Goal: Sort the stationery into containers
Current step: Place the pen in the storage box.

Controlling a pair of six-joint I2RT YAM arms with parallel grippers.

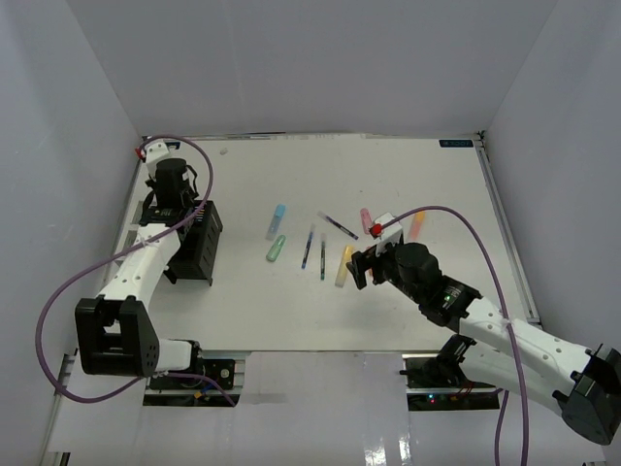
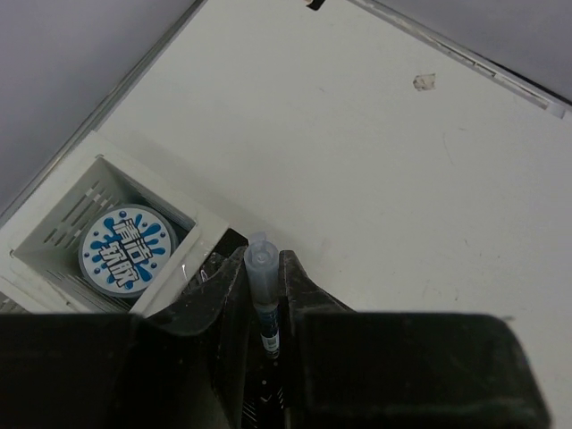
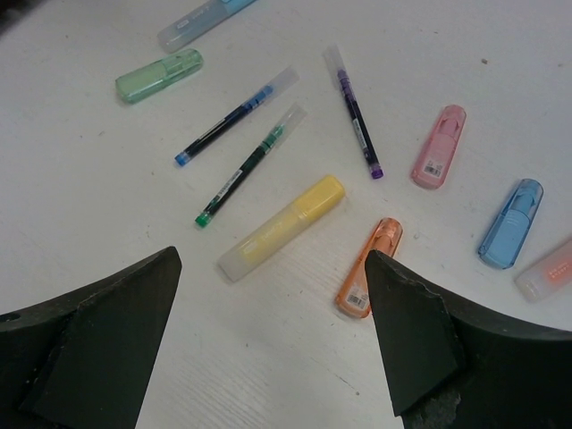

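Observation:
The bare tabletop beside the purple pen's dark body (image 3: 363, 137) leaves room for the fingers, so the open right gripper will go outward and down onto it next, past the yellow marker (image 3: 284, 226).
My left gripper (image 2: 263, 259) is shut on a thin dark pen (image 2: 265, 299) with a clear cap, held over the black organizer (image 1: 199, 243) at the table's left. Beside it a white tray (image 2: 67, 214) holds a round tub with a blue-white lid (image 2: 123, 253). My right gripper (image 3: 268, 331) is open and empty above the yellow marker (image 3: 284, 226) and the orange marker (image 3: 368, 279). Further out lie a green marker (image 3: 159, 75), a pale blue marker (image 3: 197, 22), a pink marker (image 3: 439, 147), a blue marker (image 3: 511, 223), and three thin pens: blue (image 3: 237, 116), green (image 3: 250, 165), purple (image 3: 354, 112).
In the top view the loose stationery lies mid-table between the two arms, from the blue marker (image 1: 277, 221) across to an orange one (image 1: 415, 226). Another pale orange marker (image 3: 547, 273) shows at the right edge of the right wrist view. White walls enclose the table.

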